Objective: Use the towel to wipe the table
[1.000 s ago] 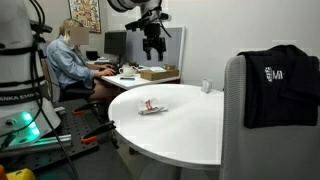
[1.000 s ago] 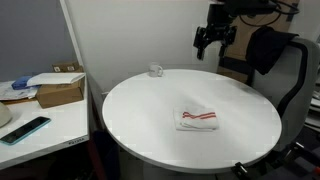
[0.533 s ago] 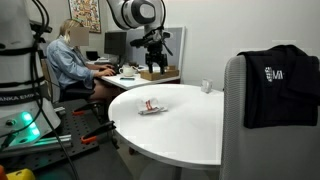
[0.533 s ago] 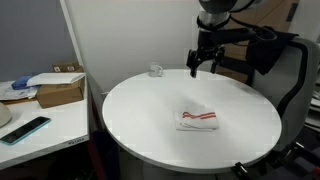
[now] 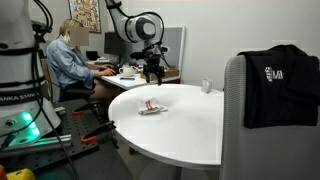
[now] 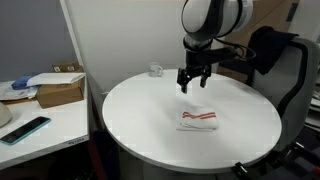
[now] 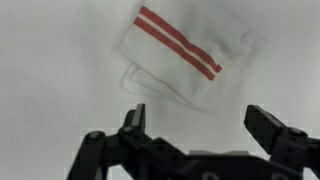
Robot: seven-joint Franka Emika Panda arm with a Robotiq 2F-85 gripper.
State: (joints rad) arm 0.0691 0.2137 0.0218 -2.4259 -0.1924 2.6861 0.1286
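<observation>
My open gripper needs to lower and move slightly back onto the towel's red stripes, since they lie below it and are not yet between its fingers in the wrist view.
A folded white towel with red stripes (image 6: pixel 198 120) lies near the middle of the round white table (image 6: pixel 150 115); it also shows in an exterior view (image 5: pixel 152 108) and in the wrist view (image 7: pixel 185 55). My gripper (image 6: pixel 190 84) hangs above the table, over the towel and a little behind it, jaws pointing down. It is open and empty. In the wrist view the two black fingers (image 7: pixel 200 125) are spread wide with bare table between them, the towel just beyond their tips. It also shows in an exterior view (image 5: pixel 153 76).
A small white object (image 6: pixel 156 70) stands near the table's far edge. A side desk holds a cardboard box (image 6: pixel 58 92) and a phone (image 6: pixel 25 129). A chair with a black jacket (image 5: pixel 280 85) stands by the table. A seated person (image 5: pixel 72 62) works at a desk behind.
The arm has moved down over the table, towards the towel. The gripper stays open.
</observation>
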